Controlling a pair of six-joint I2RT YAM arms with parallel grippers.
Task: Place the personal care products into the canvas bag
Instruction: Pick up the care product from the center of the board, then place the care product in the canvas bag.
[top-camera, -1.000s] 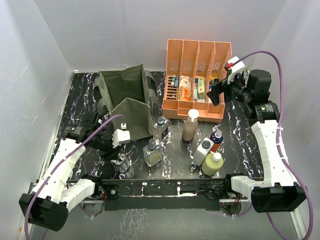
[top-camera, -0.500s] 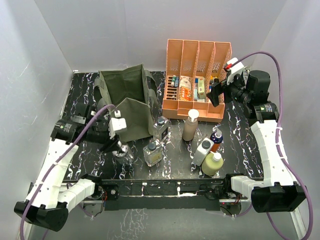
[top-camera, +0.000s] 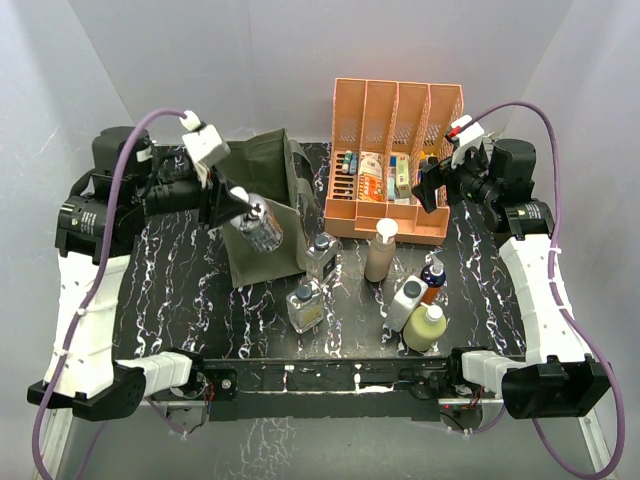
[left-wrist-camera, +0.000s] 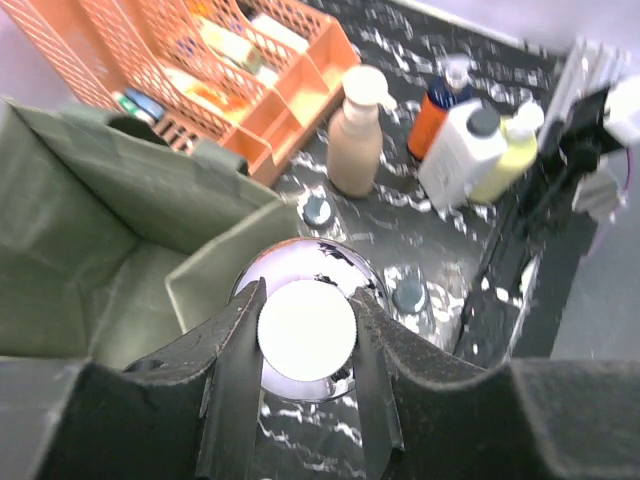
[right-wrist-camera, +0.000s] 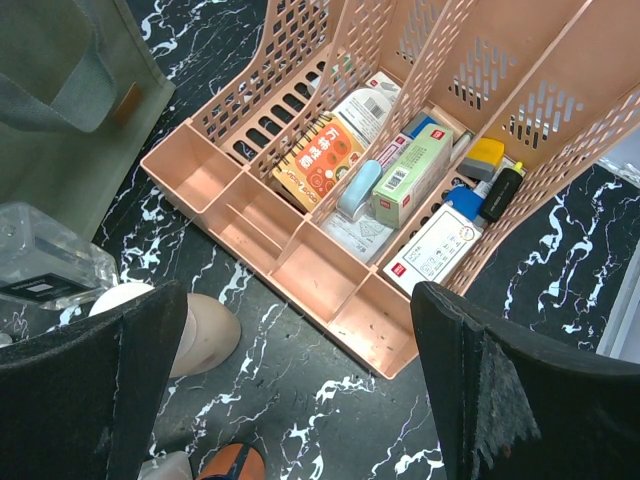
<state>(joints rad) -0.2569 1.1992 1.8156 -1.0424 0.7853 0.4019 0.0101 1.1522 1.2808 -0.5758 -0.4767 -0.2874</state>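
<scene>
I will next move my left gripper outward over the bag's opening (top-camera: 262, 172) (left-wrist-camera: 120, 265), then lower it inside and let go of the shiny silver bottle, because the bottle is hanging over the bag's front side.
My left gripper (top-camera: 238, 203) is shut on a shiny silver bottle (top-camera: 262, 230) and holds it tilted in the air over the front wall of the olive-green canvas bag (top-camera: 255, 165). In the left wrist view my fingers clamp its bright cap (left-wrist-camera: 306, 330) beside the bag's open mouth (left-wrist-camera: 90, 240). Two clear glass bottles (top-camera: 322, 252) (top-camera: 306, 306), a tall beige bottle (top-camera: 381, 250), a white grey-capped bottle (top-camera: 406, 303), a small orange-blue bottle (top-camera: 433, 278) and a pale yellow bottle (top-camera: 425, 328) stand on the table. My right gripper (top-camera: 432, 187) is open and empty above the table.
A peach slotted file organiser (top-camera: 395, 115) with small boxes and tubes stands at the back right, just below my right gripper (right-wrist-camera: 300, 390). The right wrist view also shows the organiser (right-wrist-camera: 300, 260), the beige bottle (right-wrist-camera: 195, 335) and the bag's corner (right-wrist-camera: 80, 70).
My left arm has lifted the shiny silver bottle from the table's front left and carried it up and back to the bag's front wall. The right arm has barely moved.
</scene>
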